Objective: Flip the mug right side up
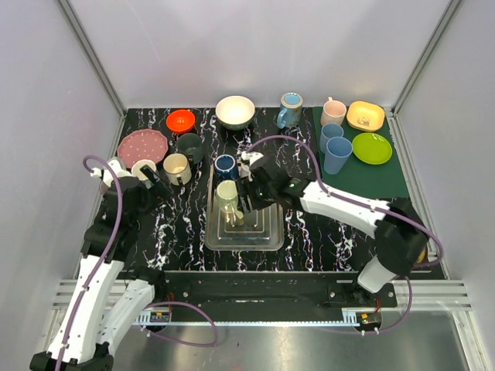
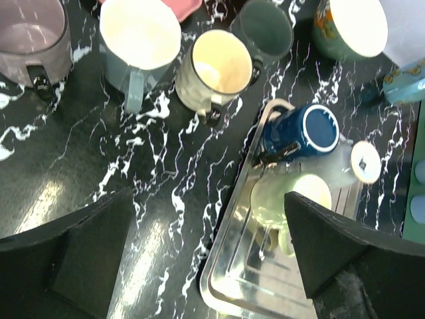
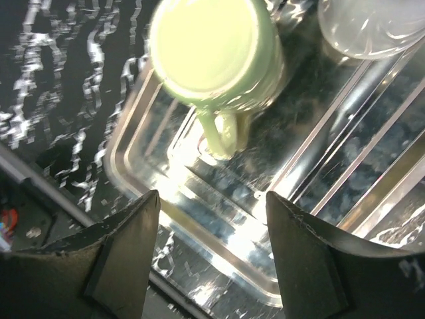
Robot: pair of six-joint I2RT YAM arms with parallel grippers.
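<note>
My right gripper lowers and shifts toward the green mug next, bringing its open fingers around the handle (image 1: 237, 217) (image 3: 219, 135), which sticks out toward their gap.
A pale green mug (image 1: 227, 193) stands upside down, base up, in a metal tray (image 1: 267, 236) at the table's middle. My right gripper (image 1: 244, 203) is open right beside it on its right. In the right wrist view the mug (image 3: 212, 53) fills the top, its handle pointing down toward the gap of that gripper (image 3: 212, 199), above the tray floor (image 3: 219, 226). My left gripper (image 1: 160, 182) is open and empty over the table left of the tray. In the left wrist view the left gripper (image 2: 208, 196) frames bare table (image 2: 279, 199) and the tray rim (image 2: 246, 279), with the mug at the tip of its right finger.
A dark blue mug (image 1: 225, 165) sits at the tray's far end, and a clear glass (image 3: 372, 20) sits beside the green mug. Cream (image 1: 176, 168), dark green (image 1: 189, 147) and white (image 1: 143, 170) mugs stand left. Bowls, cups and plates line the back, and a green mat (image 1: 387, 182) lies right.
</note>
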